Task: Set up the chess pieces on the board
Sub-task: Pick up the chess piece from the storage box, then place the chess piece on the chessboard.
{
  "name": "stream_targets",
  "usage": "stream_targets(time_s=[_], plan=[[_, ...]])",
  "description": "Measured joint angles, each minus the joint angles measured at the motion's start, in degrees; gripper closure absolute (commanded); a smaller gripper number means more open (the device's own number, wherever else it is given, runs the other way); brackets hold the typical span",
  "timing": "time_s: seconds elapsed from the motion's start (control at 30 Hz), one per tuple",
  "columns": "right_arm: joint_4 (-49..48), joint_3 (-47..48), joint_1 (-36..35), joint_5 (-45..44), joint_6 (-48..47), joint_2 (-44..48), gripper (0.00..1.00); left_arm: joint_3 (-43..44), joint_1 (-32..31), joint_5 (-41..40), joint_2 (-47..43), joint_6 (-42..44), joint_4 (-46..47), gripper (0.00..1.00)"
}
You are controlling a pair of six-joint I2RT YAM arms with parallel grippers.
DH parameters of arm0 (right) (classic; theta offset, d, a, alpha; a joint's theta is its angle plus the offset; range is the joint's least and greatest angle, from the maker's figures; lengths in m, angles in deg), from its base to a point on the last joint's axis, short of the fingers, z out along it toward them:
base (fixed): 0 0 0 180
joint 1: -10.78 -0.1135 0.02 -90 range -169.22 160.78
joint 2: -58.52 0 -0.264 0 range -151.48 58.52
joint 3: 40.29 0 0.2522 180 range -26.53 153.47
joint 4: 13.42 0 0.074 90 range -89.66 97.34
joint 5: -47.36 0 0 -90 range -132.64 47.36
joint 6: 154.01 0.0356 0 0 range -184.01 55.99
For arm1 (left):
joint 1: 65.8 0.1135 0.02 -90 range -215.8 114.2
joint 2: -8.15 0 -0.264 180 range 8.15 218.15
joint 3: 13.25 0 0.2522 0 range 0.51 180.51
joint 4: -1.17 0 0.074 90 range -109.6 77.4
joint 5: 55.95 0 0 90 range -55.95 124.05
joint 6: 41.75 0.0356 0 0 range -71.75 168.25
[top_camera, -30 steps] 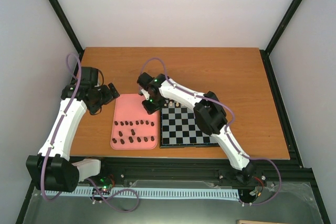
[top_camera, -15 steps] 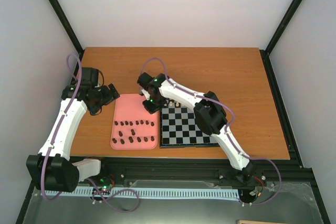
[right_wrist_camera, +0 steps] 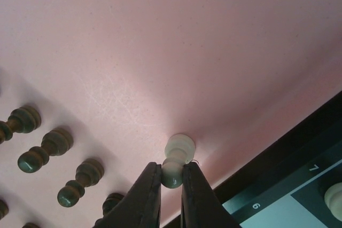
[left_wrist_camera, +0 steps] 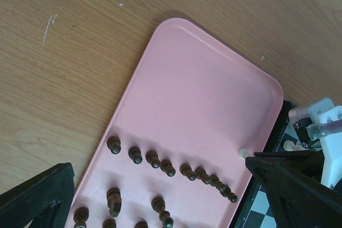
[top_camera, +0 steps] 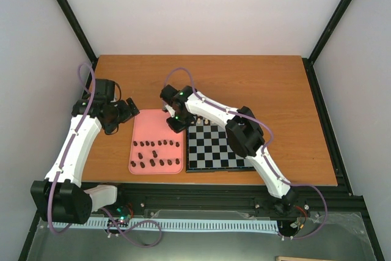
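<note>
My right gripper goes up, to the right in the top view, then down next. It releases the pawn [right_wrist_camera: 179,149] near the board's far corner, since cream pieces stand along that side of the board.
A cream pawn [right_wrist_camera: 179,149] stands on the pink tray [right_wrist_camera: 160,52] close to its right edge, and my right gripper [right_wrist_camera: 171,172] is shut on the pawn's head. The same pawn [left_wrist_camera: 243,152] shows small in the left wrist view. From above, the right gripper [top_camera: 176,123] hangs over the tray's top right corner, beside the board [top_camera: 215,151]. A few cream pieces [top_camera: 205,123] stand on the board's far row. Several dark brown pieces [top_camera: 156,154] lie in rows on the tray. My left gripper [top_camera: 126,112] is open and empty, left of the tray.
The pink tray [top_camera: 151,128] lies directly left of the board, their edges almost touching. The board's black border [right_wrist_camera: 288,148] with printed numbers runs just right of the held pawn. Dark pieces [right_wrist_camera: 51,147] lie close on the left of the right fingers. Bare wooden table [top_camera: 256,84] surrounds both.
The right gripper's jaws have closed onto the cream pawn's head. Neither arm has visibly moved, and the left gripper stays open.
</note>
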Motion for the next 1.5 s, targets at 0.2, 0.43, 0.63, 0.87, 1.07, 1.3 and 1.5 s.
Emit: stream_targets(time_s=[0.2, 0.43, 0.63, 0.87, 1.07, 1.3, 1.5], plan=[[-0.7, -1.0, 0.0, 0.0, 0.0, 0.7, 0.97, -0.4, 0.0, 0.0, -0.9, 0.0, 0.0, 0.0], [0.9, -0.9, 0.3, -2.0, 0.0, 4.8, 0.97, -0.6, 0.0, 0.0, -1.5, 0.0, 0.0, 0.0], [2.8, -3.1, 3.6, -4.9, 1.0, 16.5, 0.97, -0.6, 0.0, -0.1, -1.5, 0.0, 0.0, 0.0], [3.4, -19.3, 15.8, -9.5, 2.0, 31.5, 0.97, -0.6, 0.0, 0.0, -1.5, 0.0, 0.1, 0.0], [2.5, -31.0, 24.9, -10.7, 2.2, 35.1, 0.97, -0.6, 0.0, 0.0, -1.4, 0.1, 0.2, 0.0], [-0.6, -39.3, 27.8, -9.4, 2.4, 36.1, 0.97, -0.7, 0.0, 0.0, -0.3, 0.3, 0.2, 0.0], [-3.5, -42.4, 28.3, -9.1, 3.1, 35.9, 0.97, -0.8, 0.0, 0.0, -0.3, 0.3, 0.2, 0.0]])
